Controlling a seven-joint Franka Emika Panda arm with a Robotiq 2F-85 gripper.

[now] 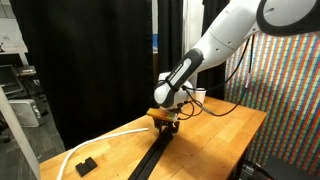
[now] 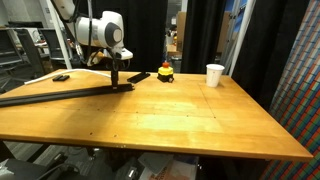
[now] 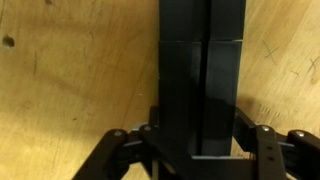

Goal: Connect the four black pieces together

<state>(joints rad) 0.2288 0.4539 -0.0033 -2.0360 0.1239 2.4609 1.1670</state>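
My gripper should next stay low over the black bar [image 1: 164, 136] [image 3: 200, 100] and open both fingers wide to let go of it, because the bar lies between them with its seam closed.
The black pieces lie end to end as one long thin strip [image 2: 60, 95] on the wooden table [image 2: 190, 120]; it also shows in an exterior view [image 1: 150, 155]. My gripper [image 2: 116, 82] stands over the strip's far end [image 1: 166, 122]. In the wrist view the black bar [image 3: 200, 100] runs between the two fingers [image 3: 200, 145], which press against its sides. A seam crosses the bar near the top of that view. I cannot tell how many pieces make up the strip.
A small chunky black block [image 1: 85, 164] lies near a white cable [image 1: 63, 166]. A red button on a yellow base [image 2: 166, 72] and a white cup [image 2: 215, 75] stand at the table's far edge. Black curtains hang behind.
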